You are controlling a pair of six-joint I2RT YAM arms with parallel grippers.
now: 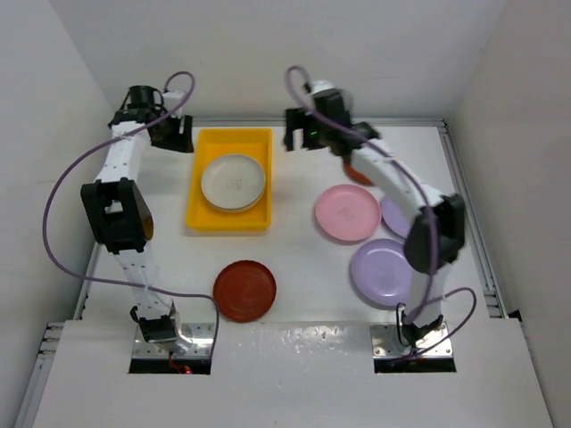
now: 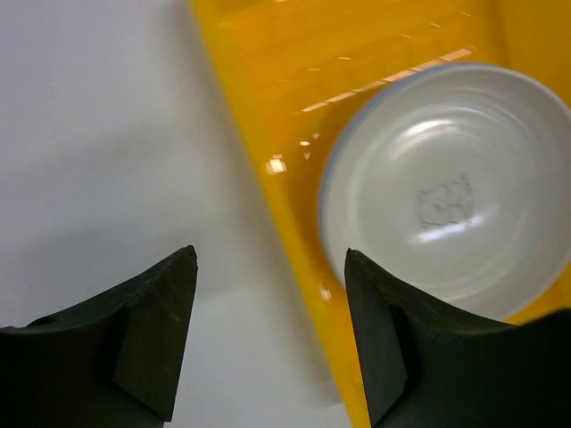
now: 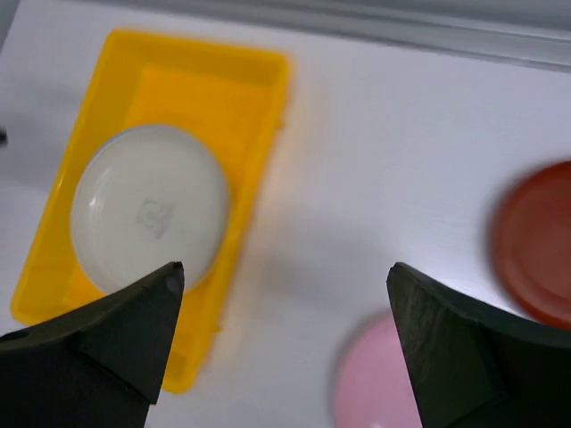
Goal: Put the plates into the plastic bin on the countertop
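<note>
My left gripper is due to swing across the bin next, then turn and go down to the pink plate's rim facing the bin [image 1: 319,211], because that plate is still outside.
The yellow plastic bin [image 1: 234,135] stands on the white countertop [image 1: 303,294] at the back left and holds a cream plate [image 1: 234,182]. A pink plate [image 1: 347,212], a lavender plate [image 1: 382,272] and a dark red plate [image 1: 244,290] lie on the countertop. A second lavender plate [image 1: 395,214] and another dark red plate [image 1: 359,169] are partly hidden under my right arm. My left gripper [image 1: 181,138] is open and empty above the bin's left wall [image 2: 268,134]. My right gripper [image 1: 301,141] is open and empty just right of the bin [image 3: 241,80].
A raised metal edge [image 1: 464,196] runs along the right side and the back of the countertop. White walls close in the left, back and right. My right arm reaches over the plates on the right.
</note>
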